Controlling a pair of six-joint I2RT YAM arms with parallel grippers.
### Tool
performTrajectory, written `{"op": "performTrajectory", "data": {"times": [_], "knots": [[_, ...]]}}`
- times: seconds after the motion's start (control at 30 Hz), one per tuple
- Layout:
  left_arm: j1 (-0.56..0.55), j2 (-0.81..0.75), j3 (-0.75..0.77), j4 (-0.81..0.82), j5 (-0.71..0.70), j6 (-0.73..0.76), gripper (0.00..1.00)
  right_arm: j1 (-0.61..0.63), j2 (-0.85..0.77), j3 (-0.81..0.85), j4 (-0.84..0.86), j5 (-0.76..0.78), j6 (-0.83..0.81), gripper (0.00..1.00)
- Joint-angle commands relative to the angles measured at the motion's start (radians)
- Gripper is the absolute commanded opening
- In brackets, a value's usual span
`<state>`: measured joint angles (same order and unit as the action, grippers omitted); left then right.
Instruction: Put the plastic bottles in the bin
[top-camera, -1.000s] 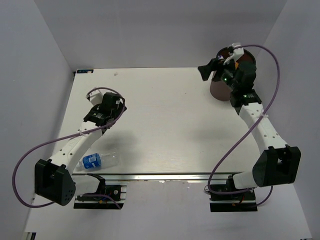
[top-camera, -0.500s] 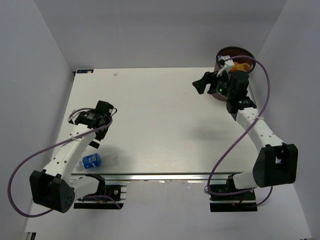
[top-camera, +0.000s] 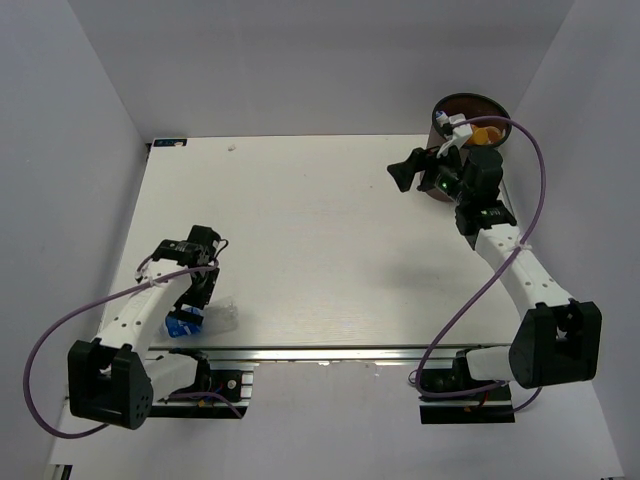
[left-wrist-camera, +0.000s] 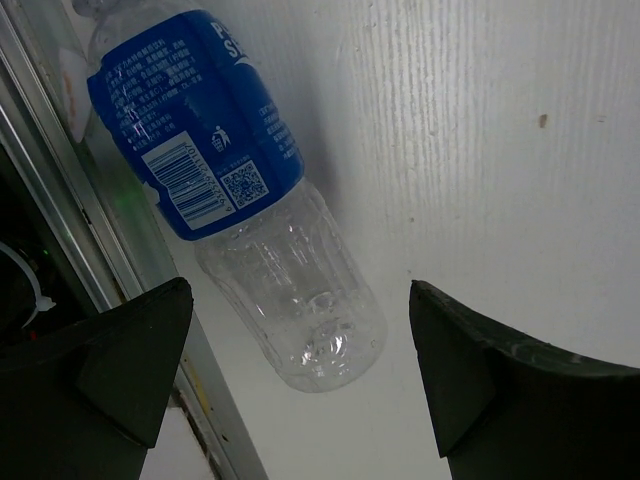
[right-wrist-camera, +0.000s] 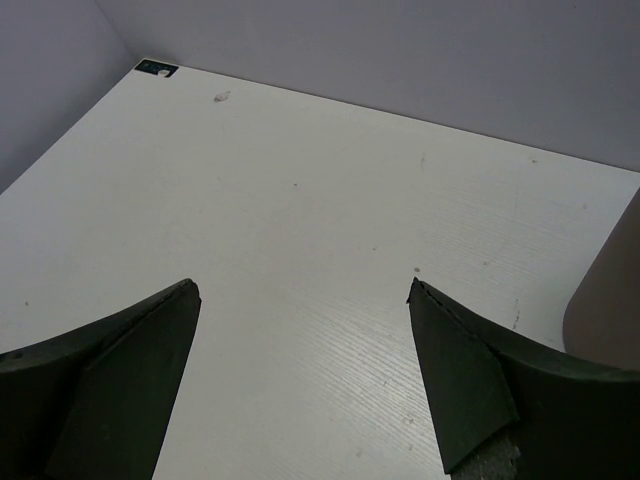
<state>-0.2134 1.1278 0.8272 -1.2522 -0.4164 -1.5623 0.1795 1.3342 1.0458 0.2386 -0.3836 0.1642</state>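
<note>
The left gripper next lowers and eases toward the blue label, onto the clear section (top-camera: 212, 317) (left-wrist-camera: 268, 238) beside it, as open fingers still hover above the bottle's base.
A clear bottle with a blue label (left-wrist-camera: 230, 210) lies on its side at the table's near left edge; it also shows in the top view (top-camera: 190, 321). My left gripper (top-camera: 195, 300) hovers right above it, open, its fingers (left-wrist-camera: 130, 360) on either side of the bottle's clear base, not touching. The brown bin (top-camera: 472, 108) stands at the far right corner with an orange bottle (top-camera: 487, 133) visible inside. My right gripper (top-camera: 405, 172) is open and empty just left of the bin; the bin's wall shows at the right edge of its wrist view (right-wrist-camera: 610, 290).
A metal rail (left-wrist-camera: 70, 200) runs along the table's near edge beside the bottle. Grey walls enclose the table on the left, back and right. A small dark marker (right-wrist-camera: 157, 68) sits at the far left corner.
My left arm has swung back toward the near edge and dropped over the blue-label bottle. My right gripper has come down a little at the bin's left side.
</note>
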Motion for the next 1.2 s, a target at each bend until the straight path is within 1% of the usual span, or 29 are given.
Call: {"op": "performTrajectory", "data": {"times": [0.0,0.37,0.6,0.87,1.0,1.03,1.1,1.13,1.17], "knots": [[0.022,0.015,-0.016,0.031,0.03,0.005,0.98,0.003,-0.038,-0.012,0.068,0.029,-0.035,0.89],[0.077,-0.002,-0.099,0.04,0.004,-0.018,0.98,0.002,-0.009,0.016,0.038,0.008,-0.052,0.89],[0.095,0.035,-0.117,0.069,0.001,-0.004,0.98,0.003,-0.003,0.019,0.034,0.002,-0.057,0.89],[0.103,0.09,-0.151,0.169,0.027,0.018,0.97,0.003,0.003,0.026,0.03,-0.008,-0.061,0.89],[0.103,0.096,-0.128,0.212,0.022,0.041,0.89,0.003,0.005,0.037,0.011,-0.021,-0.077,0.89],[0.103,0.098,-0.123,0.224,0.022,0.056,0.83,0.002,0.003,0.037,0.013,-0.021,-0.077,0.89],[0.103,0.107,-0.103,0.235,0.018,0.077,0.76,0.003,-0.004,0.036,0.011,-0.024,-0.077,0.89],[0.103,0.11,-0.096,0.235,0.015,0.093,0.71,0.002,-0.007,0.034,0.011,-0.024,-0.077,0.89],[0.103,0.113,-0.088,0.232,0.014,0.093,0.68,0.003,-0.012,0.033,0.011,-0.023,-0.077,0.89]]}}
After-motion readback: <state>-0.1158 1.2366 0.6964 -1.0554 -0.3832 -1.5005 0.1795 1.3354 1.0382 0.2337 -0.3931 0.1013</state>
